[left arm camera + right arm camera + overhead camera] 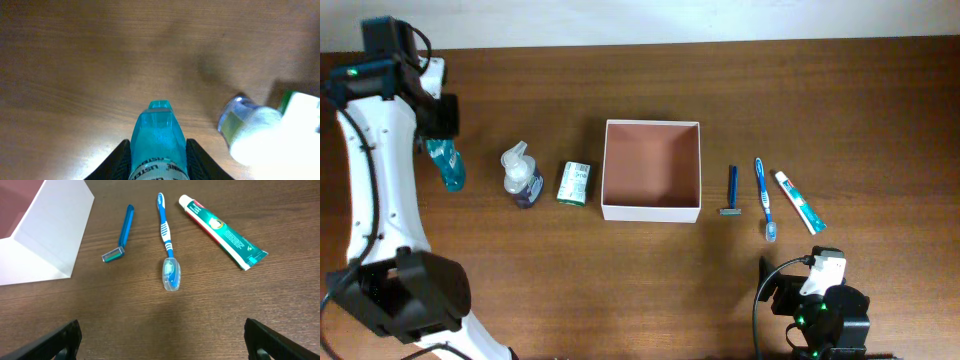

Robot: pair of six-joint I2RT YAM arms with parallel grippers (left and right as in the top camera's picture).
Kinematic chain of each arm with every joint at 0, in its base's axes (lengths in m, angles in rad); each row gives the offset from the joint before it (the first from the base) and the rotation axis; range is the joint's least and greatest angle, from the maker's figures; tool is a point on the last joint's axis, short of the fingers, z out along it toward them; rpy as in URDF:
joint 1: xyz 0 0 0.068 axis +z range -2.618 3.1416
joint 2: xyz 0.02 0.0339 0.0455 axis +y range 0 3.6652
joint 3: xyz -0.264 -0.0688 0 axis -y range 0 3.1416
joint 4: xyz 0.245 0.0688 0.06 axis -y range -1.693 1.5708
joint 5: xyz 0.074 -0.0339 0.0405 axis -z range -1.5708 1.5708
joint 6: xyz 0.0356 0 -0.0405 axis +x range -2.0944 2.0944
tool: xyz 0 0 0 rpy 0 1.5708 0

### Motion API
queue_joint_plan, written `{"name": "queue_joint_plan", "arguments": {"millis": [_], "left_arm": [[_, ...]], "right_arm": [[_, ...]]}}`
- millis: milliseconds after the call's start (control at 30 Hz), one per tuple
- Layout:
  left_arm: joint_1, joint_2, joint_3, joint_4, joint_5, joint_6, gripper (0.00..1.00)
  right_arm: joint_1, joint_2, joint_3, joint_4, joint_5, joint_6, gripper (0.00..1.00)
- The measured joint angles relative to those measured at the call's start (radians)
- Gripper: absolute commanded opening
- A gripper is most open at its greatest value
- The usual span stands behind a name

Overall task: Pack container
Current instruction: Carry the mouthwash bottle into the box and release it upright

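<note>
My left gripper should next move over the inside of the box near the razor and go down to release, because the box is to its right in the overhead view.
The container (651, 212) is a square shallow box with white walls and a reddish-brown inside, at the table's middle; its corner shows in the right wrist view (50, 235). My left gripper (441, 135) (157, 159) is shut on a teal mouthwash bottle (448, 167) (157, 132) at the far left, high over the table. My right gripper (798, 275) (162, 340) is open and empty near the front right edge, in front of the toothbrush.
A clear pump bottle (522, 176) (245, 131) and a green-and-white packet (575, 184) (301, 106) lie left of the box. A blue razor (731, 190) (123, 234), a blue toothbrush (765, 197) (165, 235) and a toothpaste tube (798, 201) (222, 232) lie right of it.
</note>
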Motion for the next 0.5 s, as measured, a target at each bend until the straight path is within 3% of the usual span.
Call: {"name": "queue_joint_plan", "arguments": {"millis": [267, 500], "left_arm": [[-0.063, -0.010, 0.362, -0.121, 0.080, -0.035, 0.00], [-0.371, -0.069, 0.451, -0.140, 0.160, -0.080, 0.01]], "right_arm": [[0.000, 0.000, 0.000, 0.000, 0.000, 0.000, 0.99], [0.000, 0.000, 0.000, 0.000, 0.000, 0.000, 0.99]]}}
